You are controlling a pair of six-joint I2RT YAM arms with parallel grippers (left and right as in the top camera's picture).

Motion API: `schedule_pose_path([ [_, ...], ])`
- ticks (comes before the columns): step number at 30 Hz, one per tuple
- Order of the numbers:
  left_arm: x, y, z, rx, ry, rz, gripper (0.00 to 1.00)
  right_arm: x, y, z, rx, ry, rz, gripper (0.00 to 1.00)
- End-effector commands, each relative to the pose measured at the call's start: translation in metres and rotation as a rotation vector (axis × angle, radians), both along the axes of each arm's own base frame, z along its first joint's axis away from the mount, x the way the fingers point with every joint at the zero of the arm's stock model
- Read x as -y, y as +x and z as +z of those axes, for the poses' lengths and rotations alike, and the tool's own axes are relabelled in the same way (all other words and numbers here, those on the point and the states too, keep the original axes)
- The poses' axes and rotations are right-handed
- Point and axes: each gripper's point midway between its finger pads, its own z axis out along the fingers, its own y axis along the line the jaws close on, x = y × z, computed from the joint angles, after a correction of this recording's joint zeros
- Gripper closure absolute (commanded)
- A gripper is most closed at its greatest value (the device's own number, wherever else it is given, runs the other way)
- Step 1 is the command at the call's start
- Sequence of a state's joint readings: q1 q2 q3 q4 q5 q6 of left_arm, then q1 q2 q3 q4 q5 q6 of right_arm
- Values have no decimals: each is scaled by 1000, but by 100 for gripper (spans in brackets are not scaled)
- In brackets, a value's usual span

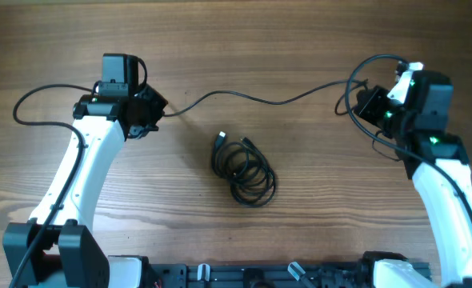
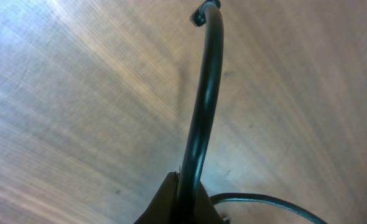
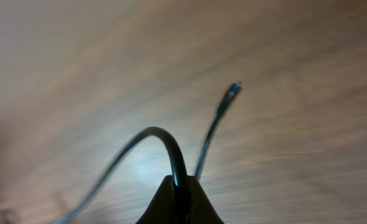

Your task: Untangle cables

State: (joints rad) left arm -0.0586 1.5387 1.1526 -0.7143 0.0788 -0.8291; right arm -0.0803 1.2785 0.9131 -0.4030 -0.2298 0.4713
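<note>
My left gripper moves farther left in the overhead view next, then releases the cable's held end, as the cable still sags between my grippers.
One thin black cable stretches across the table between my two grippers, sagging slightly. My left gripper is shut on its left end; in the left wrist view the cable rises from the closed gripper to a small plug end. My right gripper is shut on the right end; there the cable arcs out of the closed gripper, and a strand with a plug tip hangs beyond. A bundle of looped black cables lies apart on the table's middle.
Thicker black arm wires loop beside the left arm and above the right arm. The white arm links reach in from the front corners. The wooden table extends behind the stretched cable.
</note>
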Motion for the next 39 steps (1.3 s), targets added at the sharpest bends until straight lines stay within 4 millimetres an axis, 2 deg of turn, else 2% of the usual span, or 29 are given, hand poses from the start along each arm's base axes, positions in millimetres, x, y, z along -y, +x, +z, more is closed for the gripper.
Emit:
schedule_pose_path([
  [1,-34,9,14,57,104,82,96,54,2,-32,-102,-247,-152,96],
  [4,-48,9,14,59,106,117,96,51,10,-48,-124,-233,-137,96],
  [9,-67,10,17,69,197,171,96,53,17,-57,-132,-202,-178,96],
  [12,-61,16,19,94,171,157,96,32,26,-51,-86,-94,-112,96],
  [15,-41,25,24,132,67,101,94,2,38,-33,2,31,15,96],
  [16,-31,30,27,155,18,72,88,-7,43,-25,37,69,49,96],
  [18,-17,36,34,189,-54,28,80,-8,47,-19,56,128,13,96],
  [21,-4,44,43,236,-120,-17,60,-13,55,-8,98,175,5,96],
  [24,-3,46,45,249,-126,-20,28,-20,65,8,178,171,26,95],
  [27,-3,39,40,212,-127,-17,5,-3,79,22,263,102,-54,95],
  [28,-3,37,38,200,-127,-17,0,6,82,27,288,73,-94,95],
  [29,-3,34,36,187,-127,-16,0,13,85,31,306,50,-128,95],
  [31,-3,28,31,156,-128,-14,0,34,94,55,358,-26,-216,96],
  [33,-3,26,29,143,-128,-13,0,43,103,89,426,-105,-227,95],
  [37,-3,23,28,132,-128,-13,0,73,116,174,557,-332,-294,95],
  [39,-2,23,28,128,-129,-12,0,92,122,196,576,-375,-336,96],
])
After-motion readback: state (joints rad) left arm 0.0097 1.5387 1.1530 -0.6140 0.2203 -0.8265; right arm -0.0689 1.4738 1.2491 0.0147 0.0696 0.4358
